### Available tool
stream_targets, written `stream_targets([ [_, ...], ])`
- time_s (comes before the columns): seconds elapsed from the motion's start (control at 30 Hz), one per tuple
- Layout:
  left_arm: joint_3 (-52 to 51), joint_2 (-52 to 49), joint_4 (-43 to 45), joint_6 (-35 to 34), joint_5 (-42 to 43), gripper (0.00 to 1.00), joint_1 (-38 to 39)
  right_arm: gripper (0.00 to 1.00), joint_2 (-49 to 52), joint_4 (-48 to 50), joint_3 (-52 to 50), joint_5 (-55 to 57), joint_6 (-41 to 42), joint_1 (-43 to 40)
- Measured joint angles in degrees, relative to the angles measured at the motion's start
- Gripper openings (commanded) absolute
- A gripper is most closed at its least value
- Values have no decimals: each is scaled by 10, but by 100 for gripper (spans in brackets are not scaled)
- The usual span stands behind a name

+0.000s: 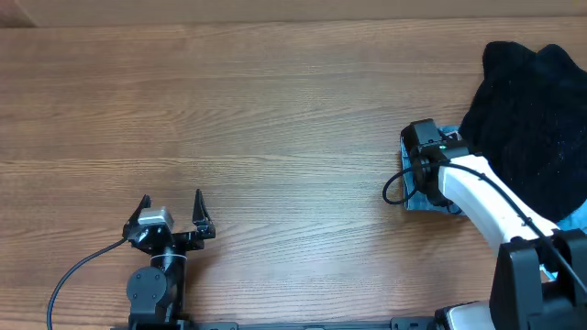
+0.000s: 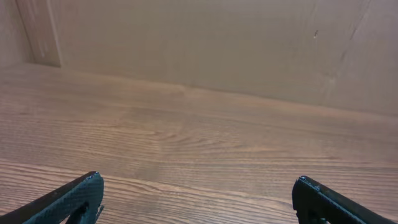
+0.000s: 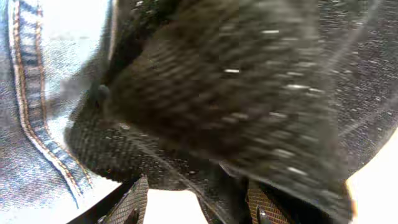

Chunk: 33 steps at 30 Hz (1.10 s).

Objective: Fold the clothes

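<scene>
The raised fold of black knit (image 3: 224,81) beside the denim hangs only partly between the robot's fingers, so the right gripper should next ease down toward the heap and close.
The clothes lie at the table's right edge: a black fuzzy knit garment (image 1: 537,119) heaped over light-blue denim (image 1: 429,200). My right gripper (image 1: 426,160) points down at the heap's left border, over the denim. In the right wrist view the black knit (image 3: 224,81) fills the frame, blurred, with stitched denim (image 3: 37,93) at the left. The right gripper (image 3: 199,199) has its jaws apart; a fold of knit hangs between the fingers (image 3: 135,202) with a gap beside it. My left gripper (image 1: 172,203) rests open near the front left, far from the clothes, holding nothing (image 2: 198,186).
Bare wooden table (image 1: 275,110) stretches between the two arms. A wooden back wall (image 2: 205,43) rises at the table's far edge. A black cable (image 1: 396,188) loops beside the right wrist.
</scene>
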<state>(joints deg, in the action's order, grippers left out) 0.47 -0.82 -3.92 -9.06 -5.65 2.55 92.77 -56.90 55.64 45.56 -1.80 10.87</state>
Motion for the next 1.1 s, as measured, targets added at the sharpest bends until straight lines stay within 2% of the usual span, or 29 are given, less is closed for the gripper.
stream_targets([
  [0.17,0,0,0,0,0,100,0,56,21,19,-31,-6,-14,0],
  [0.37,0,0,0,0,0,100,0,59,21,54,-38,20,-44,20],
  [0.6,0,0,0,0,0,100,0,59,23,99,-47,24,-76,-39],
  [0.63,0,0,0,0,0,100,0,56,23,105,-48,20,-77,-43],
  [0.73,0,0,0,0,0,100,0,29,23,135,-57,6,-86,-44],
  [0.77,0,0,0,0,0,100,0,14,23,141,-61,-4,-91,-45],
  [0.8,0,0,0,0,0,100,0,4,23,141,-63,-9,-90,-45],
  [0.93,0,0,0,0,0,100,0,4,23,161,-65,-15,-82,-45],
  [1.1,0,0,0,0,0,100,0,4,23,155,-48,43,9,-45],
])
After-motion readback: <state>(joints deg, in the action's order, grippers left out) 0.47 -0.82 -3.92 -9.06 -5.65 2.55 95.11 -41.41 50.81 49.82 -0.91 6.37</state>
